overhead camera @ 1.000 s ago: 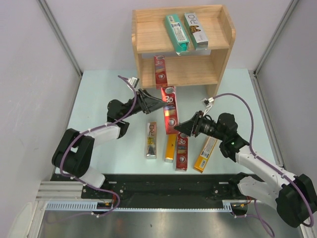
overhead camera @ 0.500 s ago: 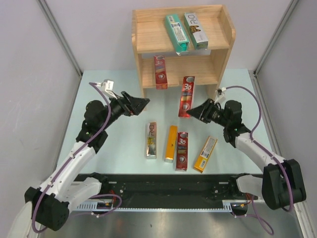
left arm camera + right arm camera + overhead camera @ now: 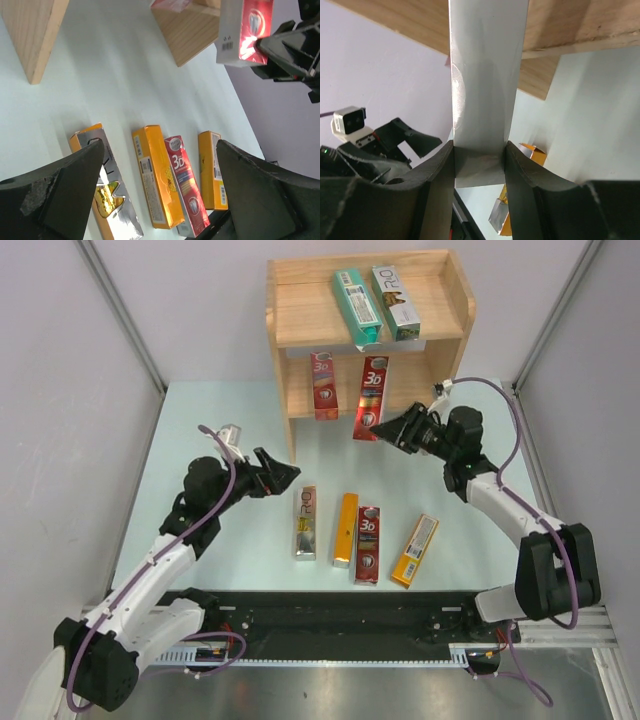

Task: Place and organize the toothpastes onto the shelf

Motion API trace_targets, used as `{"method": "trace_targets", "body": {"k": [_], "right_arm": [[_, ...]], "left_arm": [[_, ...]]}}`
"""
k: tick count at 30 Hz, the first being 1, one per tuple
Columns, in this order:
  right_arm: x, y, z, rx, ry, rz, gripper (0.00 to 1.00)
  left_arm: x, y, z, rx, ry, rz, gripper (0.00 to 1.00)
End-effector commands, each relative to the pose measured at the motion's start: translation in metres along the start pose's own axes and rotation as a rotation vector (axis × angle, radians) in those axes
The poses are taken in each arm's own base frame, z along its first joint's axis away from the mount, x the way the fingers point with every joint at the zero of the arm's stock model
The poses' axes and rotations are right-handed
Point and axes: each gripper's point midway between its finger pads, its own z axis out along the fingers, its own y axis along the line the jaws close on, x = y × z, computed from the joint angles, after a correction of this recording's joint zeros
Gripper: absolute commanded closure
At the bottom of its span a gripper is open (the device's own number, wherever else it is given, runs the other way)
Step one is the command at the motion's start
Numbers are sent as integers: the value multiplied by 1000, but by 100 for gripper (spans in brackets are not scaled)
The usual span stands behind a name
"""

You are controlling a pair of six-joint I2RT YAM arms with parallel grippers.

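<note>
The overhanging red toothpaste should next be moved toward the other red one by my right gripper, pushed outward and let go, because the shelf's lower level has room beside it outward of my gripper.
My right gripper is shut on the lower end of a red "3D" toothpaste, which stands tilted at the front of the shelf's lower tier. Its grey back fills the right wrist view between my pads. Another red toothpaste stands on the lower tier at left. A teal one and a silver one lie on the top tier. My left gripper hangs open and empty above the table, left of the loose toothpastes.
Four toothpastes lie in a row near the arm bases: silver, orange, red, orange-yellow. The left wrist view shows them below the open gripper. Shelf side panels rest on the table.
The right gripper has carried the red toothpaste from mid-table up to the shelf's lower tier. The left gripper let go of it, drew back to the left and stands wide open.
</note>
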Motion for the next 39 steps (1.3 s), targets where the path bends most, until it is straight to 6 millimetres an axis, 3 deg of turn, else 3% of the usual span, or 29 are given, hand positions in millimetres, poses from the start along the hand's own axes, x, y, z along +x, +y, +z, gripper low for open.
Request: {"method": "trace_targets", "body": {"k": [1,11,19,31,39], "right_arm": [[-22,27,19,-50,-48,-77,73],[-36,24,51,-32,-87,-86,72],[-42,10,69,-39,-69,-54,70],[-63,16,79,-58,-74,-49,65],[-54,9,94,-68,-20,0,59]], "left_arm": [[3,0,-6,17,-15,5,0],[36,18,-15,-9,28,-28,0],[48,23,-18,-11,47,-56,0],[83,42,-22,-27,82,-127,0],[90,46,-23,-36,95,-135,0]]}}
